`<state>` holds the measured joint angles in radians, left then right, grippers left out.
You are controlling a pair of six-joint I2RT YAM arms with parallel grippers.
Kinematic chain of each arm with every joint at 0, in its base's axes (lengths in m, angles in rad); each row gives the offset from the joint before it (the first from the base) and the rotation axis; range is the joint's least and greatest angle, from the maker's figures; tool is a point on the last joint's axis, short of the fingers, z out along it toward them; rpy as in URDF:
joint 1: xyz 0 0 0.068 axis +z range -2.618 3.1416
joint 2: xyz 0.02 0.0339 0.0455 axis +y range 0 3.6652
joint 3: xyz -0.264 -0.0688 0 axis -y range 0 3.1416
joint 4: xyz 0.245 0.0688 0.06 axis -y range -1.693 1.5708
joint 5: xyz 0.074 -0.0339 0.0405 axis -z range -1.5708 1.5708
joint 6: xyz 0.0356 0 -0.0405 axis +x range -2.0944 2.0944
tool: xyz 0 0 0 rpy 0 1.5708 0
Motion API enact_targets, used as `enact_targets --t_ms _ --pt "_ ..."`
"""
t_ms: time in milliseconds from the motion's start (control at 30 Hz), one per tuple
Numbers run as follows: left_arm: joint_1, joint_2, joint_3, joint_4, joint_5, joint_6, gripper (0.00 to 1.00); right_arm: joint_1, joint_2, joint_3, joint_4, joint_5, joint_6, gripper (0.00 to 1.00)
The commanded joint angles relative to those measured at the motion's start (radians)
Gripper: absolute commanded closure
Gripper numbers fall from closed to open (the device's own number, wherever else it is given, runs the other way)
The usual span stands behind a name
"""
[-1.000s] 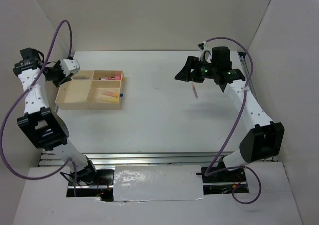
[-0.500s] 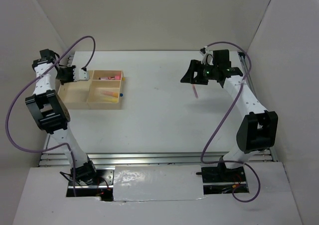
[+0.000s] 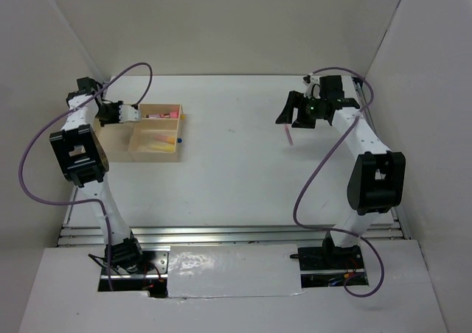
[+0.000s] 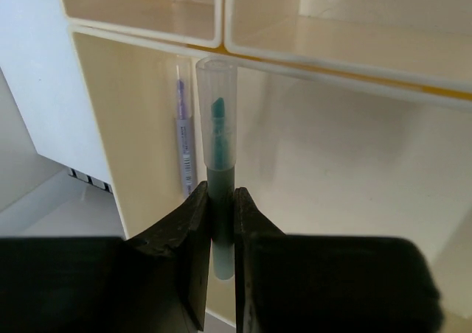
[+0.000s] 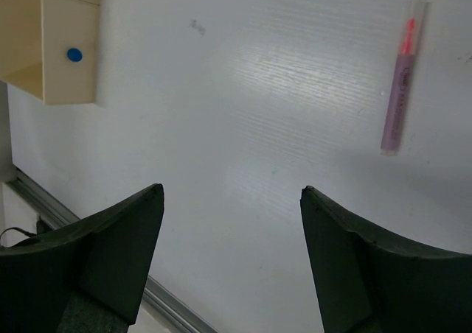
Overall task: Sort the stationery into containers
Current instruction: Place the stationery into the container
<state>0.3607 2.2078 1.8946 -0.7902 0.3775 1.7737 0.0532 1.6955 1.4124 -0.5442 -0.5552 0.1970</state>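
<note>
The compartment (image 4: 332, 149) below holds a similar thin grey pen, so the left gripper should lower the grey marker into it next and let go of it beside that pen.
The pale-tan wooden tray (image 3: 118, 138) stands at the far left. A pink highlighter (image 3: 165, 115) lies in its back right compartment and yellow markers (image 3: 162, 138) in its front right one. My left gripper (image 3: 124, 114) hovers over the tray's left side. In the left wrist view it (image 4: 221, 194) is shut on a grey marker with a clear cap and teal tip (image 4: 217, 119), held above a compartment (image 4: 332, 149) where a thin grey pen (image 4: 182, 138) lies. My right gripper (image 3: 290, 112) is open and empty (image 5: 232, 189). A pink pen (image 3: 288, 134) (image 5: 399, 90) lies on the table beside it.
White walls enclose the table on three sides. The tray's corner with a blue dot (image 5: 74, 54) shows at the upper left of the right wrist view. A metal rail (image 3: 221, 233) runs along the table's near edge.
My left gripper has swung right from the tray's left edge to over its left compartments, still holding the marker. My right gripper has drawn back slightly to the right.
</note>
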Motion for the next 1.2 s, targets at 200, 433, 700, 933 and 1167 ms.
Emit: enact_targets --t_ms 200,433,700,933,1167 --pt "-0.002 0.079 0.041 0.012 -0.052 0.001 0.77 -0.044 0.082 0.069 -0.045 0.026 -0.033 0.19" --pt "0.032 0.079 0.057 0.011 -0.023 0.012 0.8 -0.046 0.079 0.062 -0.045 0.023 -0.037 0.19" --pt "0.041 0.056 -0.002 0.034 -0.023 0.017 0.71 -0.046 0.095 0.063 -0.04 0.018 -0.027 0.19" --pt "0.024 0.079 0.006 0.058 -0.034 -0.014 0.49 -0.046 0.11 0.076 -0.056 0.031 -0.033 0.19" --pt "0.023 0.047 0.0 0.054 -0.005 -0.036 0.46 -0.046 0.135 0.089 -0.056 0.05 -0.033 0.19"
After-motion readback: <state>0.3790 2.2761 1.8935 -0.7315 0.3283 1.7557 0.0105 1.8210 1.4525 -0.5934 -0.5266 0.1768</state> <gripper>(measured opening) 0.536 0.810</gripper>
